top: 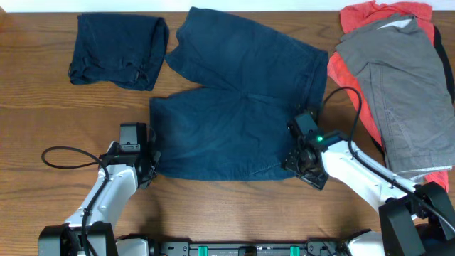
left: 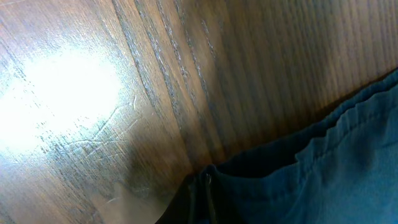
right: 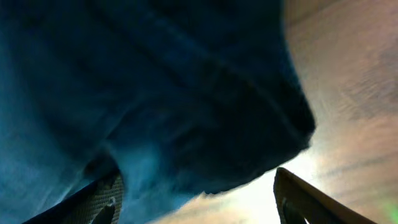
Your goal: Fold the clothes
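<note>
The left gripper will next go up, carry the hem of the shorts outward over the shorts (top: 227,121) and let go of it near their far corner by the folded garment, because the shorts lie spread flat.
Navy shorts (top: 227,121) lie spread flat in the middle of the wooden table (top: 43,128). My left gripper (top: 151,158) is at the near left corner of the shorts. In the left wrist view its fingers (left: 205,196) are pressed together on the edge of the navy cloth (left: 323,174). My right gripper (top: 297,162) is at the near right corner. In the right wrist view its fingers (right: 199,199) stand wide apart, with the hem of the shorts (right: 174,93) hanging between and above them, over bare wood.
A folded navy garment (top: 117,50) lies at the back left. A grey garment (top: 398,92) lies on top of a red one (top: 348,71) in a pile along the right edge. Cables trail from both arms.
</note>
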Robot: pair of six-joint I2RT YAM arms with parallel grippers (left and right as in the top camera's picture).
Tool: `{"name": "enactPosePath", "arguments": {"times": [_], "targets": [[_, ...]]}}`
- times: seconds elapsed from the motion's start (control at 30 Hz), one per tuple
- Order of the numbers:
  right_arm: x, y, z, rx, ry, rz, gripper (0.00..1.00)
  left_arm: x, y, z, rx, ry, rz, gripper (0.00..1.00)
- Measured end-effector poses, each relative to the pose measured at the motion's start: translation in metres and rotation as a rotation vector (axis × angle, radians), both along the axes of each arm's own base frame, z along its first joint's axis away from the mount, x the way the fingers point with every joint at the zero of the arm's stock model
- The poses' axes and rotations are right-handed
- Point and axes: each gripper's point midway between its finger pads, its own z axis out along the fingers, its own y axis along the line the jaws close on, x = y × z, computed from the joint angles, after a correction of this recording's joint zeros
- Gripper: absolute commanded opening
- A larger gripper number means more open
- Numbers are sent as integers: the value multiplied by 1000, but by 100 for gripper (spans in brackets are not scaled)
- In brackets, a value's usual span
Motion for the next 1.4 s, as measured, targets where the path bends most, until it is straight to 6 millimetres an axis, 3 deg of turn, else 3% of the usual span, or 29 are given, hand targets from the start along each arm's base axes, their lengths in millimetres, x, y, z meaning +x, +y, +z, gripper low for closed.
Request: {"name": "enactPosePath", "arguments": {"times": [0.13,0.2,0.23,0.3,0.33,0.53,0.73,0.8,0.97,1.13,1.3,1.4], "targets": [[0,-7,-5,-17,-19,-43,60,0,0,0,-1,-1,5,6],[4,-12,-5,-29,-36,-67,47,0,0,0,-2,-1,7,6],[6,-16,-5,-38,-48,-79,38,0,0,0,-2,-1,8,6],[12,-21,-5,-50,-80,-102,8,0,0,0,-2,-1,8,6],[15,-22,-5,-50,-98,-106,1,0,0,0,-2,-1,8,6],[15,-22,-4,-45,-106,-112,1,-3,-3,2,-9,18,-27,6],[-9,-44,12,-74,-34,-123,1,-53,-19,16,-83,175,-100,6],[-12,-46,29,-52,-59,-115,1,-56,-21,37,-90,146,-121,6],[-16,-47,82,7,-175,-95,1,-43,-22,112,-72,-94,-162,6],[-37,-49,124,53,-239,-78,1,-47,-26,177,-60,-330,-192,6],[-46,-52,147,79,-307,-77,1,-54,-31,215,-67,-475,-219,6],[-34,-52,153,77,-366,-83,1,-38,-32,231,-51,-554,-235,6]]}}
